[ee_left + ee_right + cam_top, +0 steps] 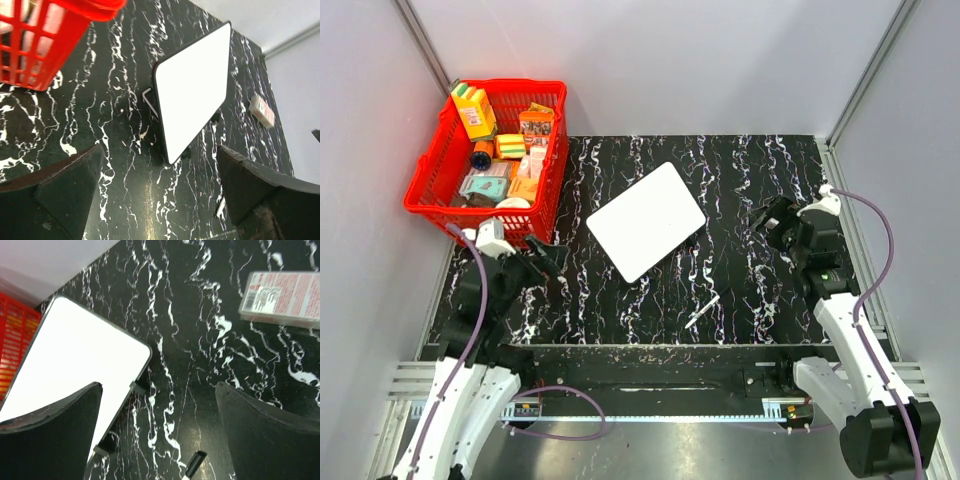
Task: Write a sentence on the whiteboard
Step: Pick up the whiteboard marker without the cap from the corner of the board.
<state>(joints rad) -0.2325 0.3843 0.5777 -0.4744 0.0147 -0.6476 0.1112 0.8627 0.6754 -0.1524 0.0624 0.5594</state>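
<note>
The whiteboard (646, 220) is blank, so I will move my left gripper to the right in the top view and down onto the white body of the marker, away from its cap.
The whiteboard (646, 220) lies flat and turned at an angle on the black marbled table, its face blank; no sentence shows on it. It also shows in the left wrist view (192, 85) and the right wrist view (75, 360). A marker (702, 312) with a black cap lies on the table near the board's front right side, its cap end just in the right wrist view (192, 467). My left gripper (545, 258) hovers left of the board, open and empty (160, 200). My right gripper (775, 218) hovers to the board's right, open and empty (160, 435).
A red basket (440, 165) holding several packages stands at the back left, close to my left arm. A small white and red box (282, 300) lies on the table beyond my right gripper. Grey walls close in the table on three sides.
</note>
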